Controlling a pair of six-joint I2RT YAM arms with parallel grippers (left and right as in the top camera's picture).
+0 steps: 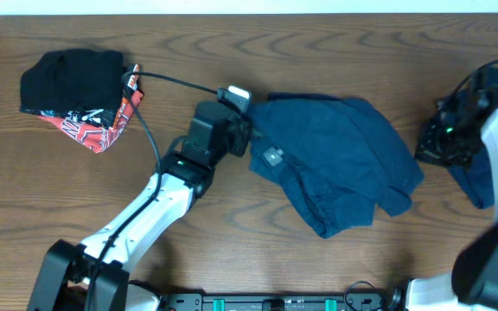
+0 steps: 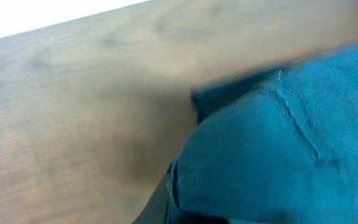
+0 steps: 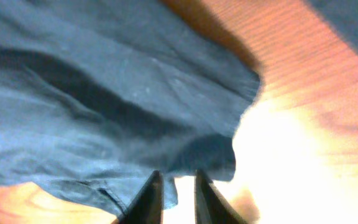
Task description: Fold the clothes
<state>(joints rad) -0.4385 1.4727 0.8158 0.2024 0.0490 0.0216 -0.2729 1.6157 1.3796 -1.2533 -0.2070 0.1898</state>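
Observation:
Next, my left gripper rises, moves outward and releases the navy garment from above the table beside the red patterned part, since the garment lies crumpled and needs to be spread out.
A navy garment with a small pale label patch lies crumpled at the table's middle. My left gripper is at its upper left edge. In the left wrist view the cloth is bunched over the jaws and lifted off the wood, so the gripper looks shut on it. My right gripper is just off the garment's right hem, its fingers a narrow gap apart with nothing between them. A second piece of blue cloth lies partly under the right arm.
A black garment with a red patterned part lies at the far left. A black cable runs from the left arm's lower part to the left wrist. The table's front edge holds the arm bases.

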